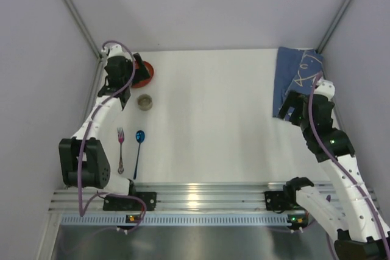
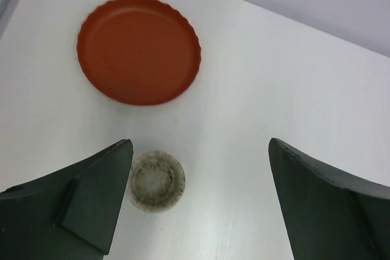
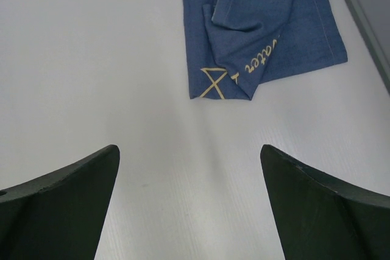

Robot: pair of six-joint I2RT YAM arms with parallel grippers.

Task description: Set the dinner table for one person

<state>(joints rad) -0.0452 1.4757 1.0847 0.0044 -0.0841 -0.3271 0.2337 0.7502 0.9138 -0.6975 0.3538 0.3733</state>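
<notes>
My right gripper needs to move outward and down onto the flap's near corner (image 3: 220, 19) and close. The blue placemat (image 3: 262, 28) is folded over itself with an edge on top.
The white dinner table (image 1: 213, 120) carries a red scalloped plate (image 1: 146, 76) at the far left, and a small speckled cup (image 1: 145, 101) just in front of it. A pink fork (image 1: 120, 144) and a blue spoon (image 1: 139, 144) lie nearer the front. My left gripper (image 1: 138, 70) is open and empty, held above the plate (image 2: 139, 50) and the cup (image 2: 156, 181); the cup sits next to its left finger (image 2: 97, 199). My right gripper (image 1: 291, 109) is open and empty over bare table, just short of a crumpled blue placemat (image 3: 262, 28) with cream drawings.
The placemat (image 1: 297, 77) lies bunched in the far right corner by the wall. Grey walls close in the table on the left, back and right. A metal rail (image 1: 201, 199) with the arm bases runs along the near edge.
</notes>
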